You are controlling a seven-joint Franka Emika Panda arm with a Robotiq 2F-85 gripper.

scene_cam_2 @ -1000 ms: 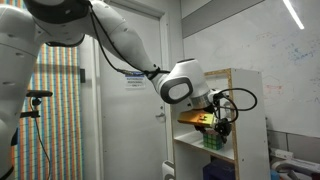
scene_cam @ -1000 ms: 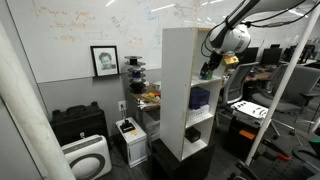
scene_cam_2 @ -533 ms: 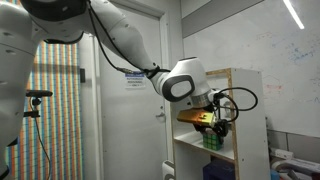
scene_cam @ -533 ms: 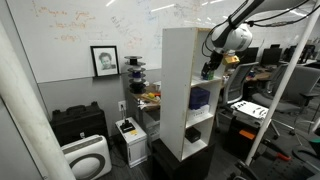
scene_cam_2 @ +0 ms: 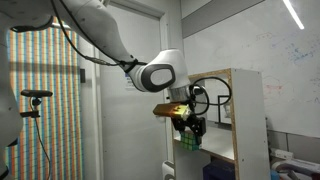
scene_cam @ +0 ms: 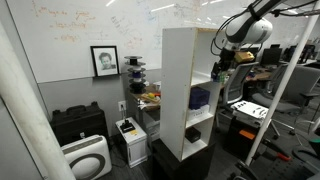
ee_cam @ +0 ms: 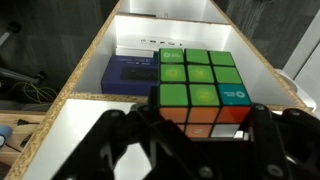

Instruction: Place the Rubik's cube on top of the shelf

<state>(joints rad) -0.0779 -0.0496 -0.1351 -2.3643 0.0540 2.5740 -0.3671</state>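
Observation:
My gripper lifts the cube (scene_cam_2: 188,140) past the front edge of the shelf's top board (scene_cam_2: 212,73) next, moves outward over the board and releases. The board is above and outward of my gripper.
My gripper (ee_cam: 200,125) is shut on the Rubik's cube (ee_cam: 200,85), whose green side face and orange top face show in the wrist view. In both exterior views the cube (scene_cam_2: 188,140) (scene_cam: 216,74) hangs in the jaws just outside the open front of the tall white shelf (scene_cam: 185,85) (scene_cam_2: 240,120), at about its upper board. The gripper (scene_cam_2: 190,128) (scene_cam: 217,70) points downward. In the wrist view the shelf's lower boards (ee_cam: 90,120) lie below the cube.
A dark blue-purple object (ee_cam: 133,72) (scene_cam: 200,97) lies on a lower shelf board. A low black cabinet (scene_cam: 78,125), a white appliance (scene_cam: 88,158) and a picture (scene_cam: 104,60) are beside the shelf. A desk with clutter (scene_cam: 255,105) stands behind the arm.
My gripper has drawn back out of the shelf opening with the cube held in it, away from the shelf front. The arm has shifted with it.

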